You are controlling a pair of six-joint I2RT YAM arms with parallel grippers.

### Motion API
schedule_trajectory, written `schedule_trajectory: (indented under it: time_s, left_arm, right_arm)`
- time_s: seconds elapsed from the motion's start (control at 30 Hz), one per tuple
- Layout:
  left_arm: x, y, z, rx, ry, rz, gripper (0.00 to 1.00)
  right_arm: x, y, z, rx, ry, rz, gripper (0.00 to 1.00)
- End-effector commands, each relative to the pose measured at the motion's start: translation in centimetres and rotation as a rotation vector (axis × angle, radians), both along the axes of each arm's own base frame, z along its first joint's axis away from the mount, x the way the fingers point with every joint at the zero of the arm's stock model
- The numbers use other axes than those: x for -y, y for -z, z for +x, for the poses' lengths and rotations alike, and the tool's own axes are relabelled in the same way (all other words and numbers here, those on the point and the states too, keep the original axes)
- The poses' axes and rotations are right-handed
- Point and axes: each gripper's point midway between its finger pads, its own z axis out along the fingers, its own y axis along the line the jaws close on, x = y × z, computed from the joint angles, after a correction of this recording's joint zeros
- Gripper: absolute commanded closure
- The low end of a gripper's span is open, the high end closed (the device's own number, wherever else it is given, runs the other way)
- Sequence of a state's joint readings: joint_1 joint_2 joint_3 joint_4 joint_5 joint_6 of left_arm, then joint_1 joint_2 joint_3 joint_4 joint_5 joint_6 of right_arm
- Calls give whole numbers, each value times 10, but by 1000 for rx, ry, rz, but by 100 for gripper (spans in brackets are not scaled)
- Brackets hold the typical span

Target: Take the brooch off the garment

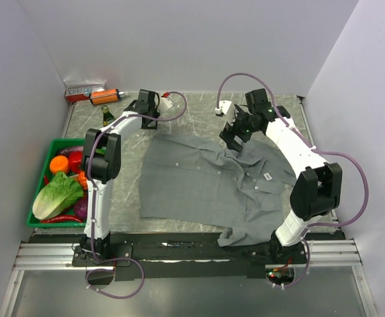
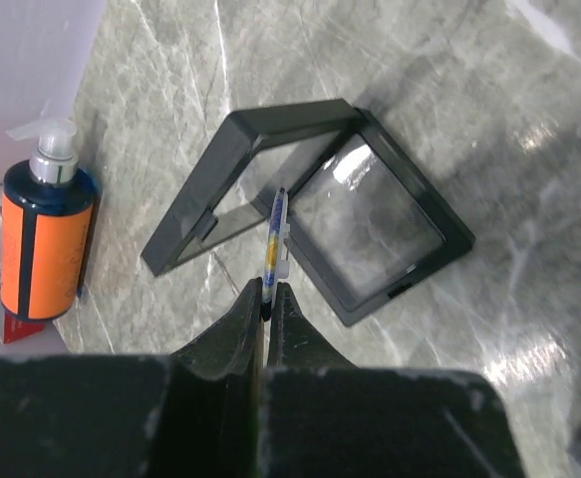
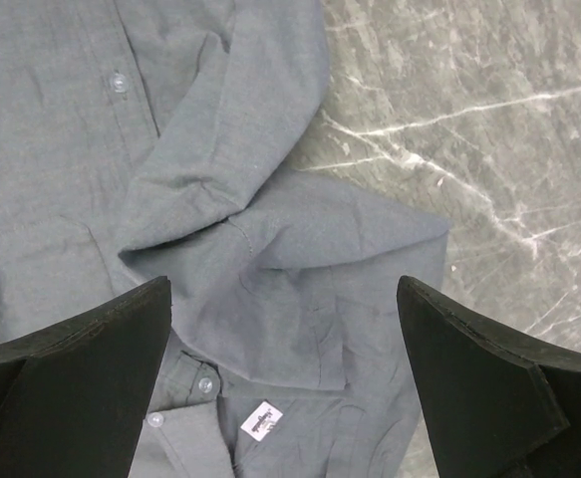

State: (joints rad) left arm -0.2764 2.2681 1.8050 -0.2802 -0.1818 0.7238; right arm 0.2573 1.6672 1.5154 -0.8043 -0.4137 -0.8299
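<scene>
The black display box's raised lid leaves its flat base uncovered, so I will next lower my left gripper toward that base and then release the brooch (image 2: 275, 234) there.
My left gripper (image 2: 268, 289) is shut on the brooch (image 2: 275, 234). The brooch shows edge-on as a thin bluish and yellow disc with a white clasp. It hangs over an open black display box (image 2: 425, 261) on the marble. In the top view this gripper (image 1: 146, 105) is at the back left, clear of the garment. The grey garment (image 1: 205, 178) lies spread in the middle. My right gripper (image 3: 283, 284) is open and empty above a folded sleeve of the garment (image 3: 250, 249), near the collar and its white label (image 3: 261, 420). It shows in the top view (image 1: 235, 142) too.
An orange pump bottle (image 2: 46, 249) lies at the back left (image 1: 105, 96), next to a red and white box (image 1: 83, 91) and a small dark bottle (image 1: 107, 117). A green crate (image 1: 39, 223) of vegetables stands at the left edge. Walls close in three sides.
</scene>
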Motion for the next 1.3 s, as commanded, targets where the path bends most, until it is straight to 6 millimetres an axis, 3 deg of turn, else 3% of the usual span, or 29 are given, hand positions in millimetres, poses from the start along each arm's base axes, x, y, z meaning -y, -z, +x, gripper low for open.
schedule_trajectory:
  time_s: [0.0, 0.47, 0.63, 0.67, 0.77, 1.27]
  left_arm:
    - [3, 1, 13, 50, 3, 20, 99]
    - [0, 22, 18, 24, 17, 69, 98]
    - [0, 22, 14, 4, 10, 61, 87]
    - [0, 20, 14, 2, 8, 57, 79]
    - [2, 17, 12, -1, 5, 38, 70]
    - [11, -2, -4, -67, 2, -61, 59]
  right_arm:
    - [3, 2, 1, 12, 10, -20, 0]
    - [-2, 8, 11, 7, 8, -22, 0]
    - [-2, 10, 12, 2, 11, -23, 0]
    - [-2, 11, 12, 0, 10, -22, 0]
    - [-4, 11, 13, 0, 7, -17, 0]
    - [-7, 12, 17, -6, 9, -1, 0]
